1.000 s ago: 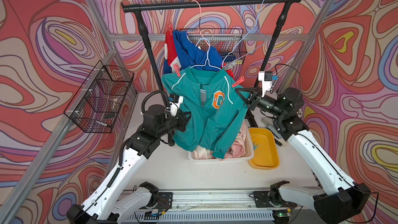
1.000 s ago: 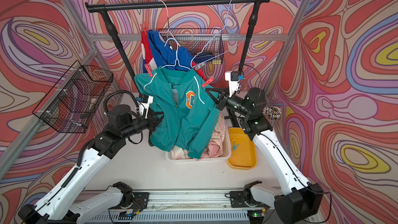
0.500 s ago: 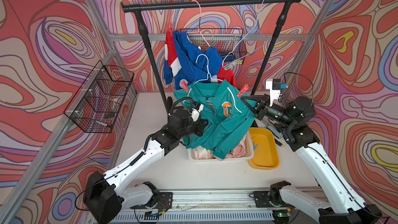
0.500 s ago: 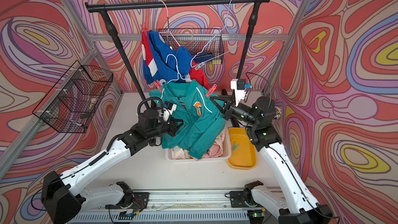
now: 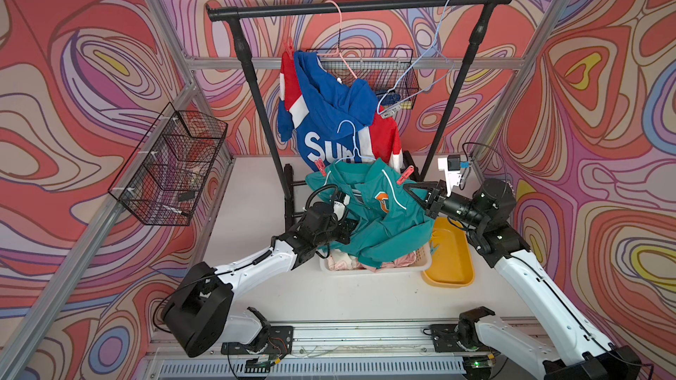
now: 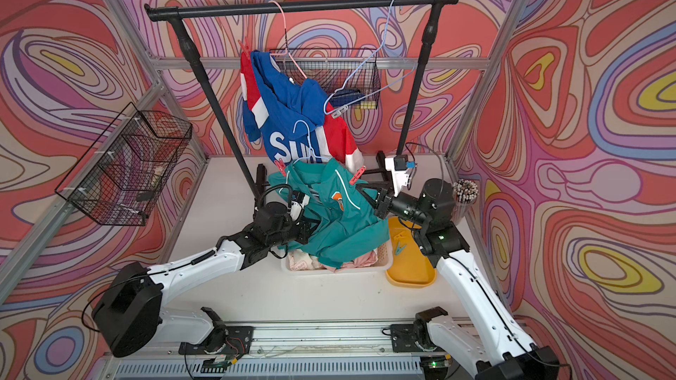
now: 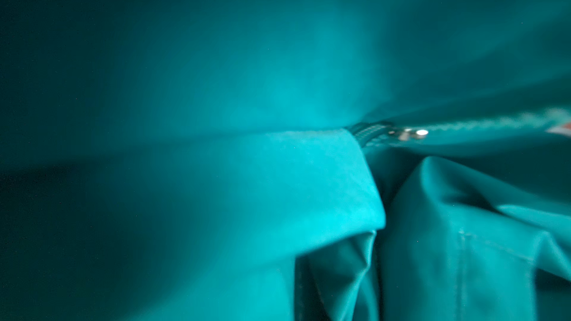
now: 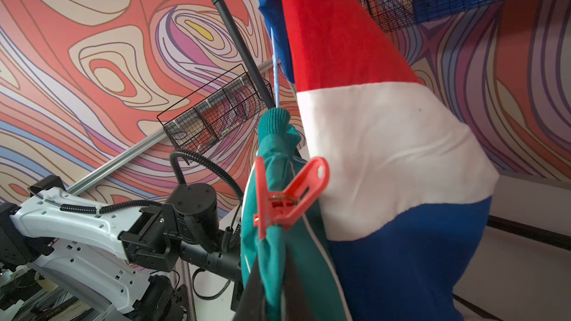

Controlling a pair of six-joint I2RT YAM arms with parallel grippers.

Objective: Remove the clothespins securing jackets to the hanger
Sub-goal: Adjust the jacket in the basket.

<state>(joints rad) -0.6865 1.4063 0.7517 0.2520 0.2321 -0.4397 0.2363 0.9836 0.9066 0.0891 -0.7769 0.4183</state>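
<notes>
My left gripper lowers the teal jacket's front toward the white basket next and releases the fabric there, since the basket lies below the gripper.
The teal jacket, on a light-blue hanger, is slumped over the white basket. Two red clothespins pin its shoulders. My right gripper is shut on the shoulder fabric just under the second red clothespin. My left gripper is shut and buried in folds of the teal jacket. The blue-red-white jacket hangs from the rail, a red clothespin at its top. A grey clothespin sits on a bare hanger. The pink jacket lies in the basket.
A yellow tray right of the basket holds a teal clothespin. The black rail's posts stand behind the jackets. A wire basket hangs on the left wall and a wire basket is mounted at the back.
Both arms have come down and forward with the teal jacket and its hanger. The jacket hung spread out before and now lies bunched over the basket.
</notes>
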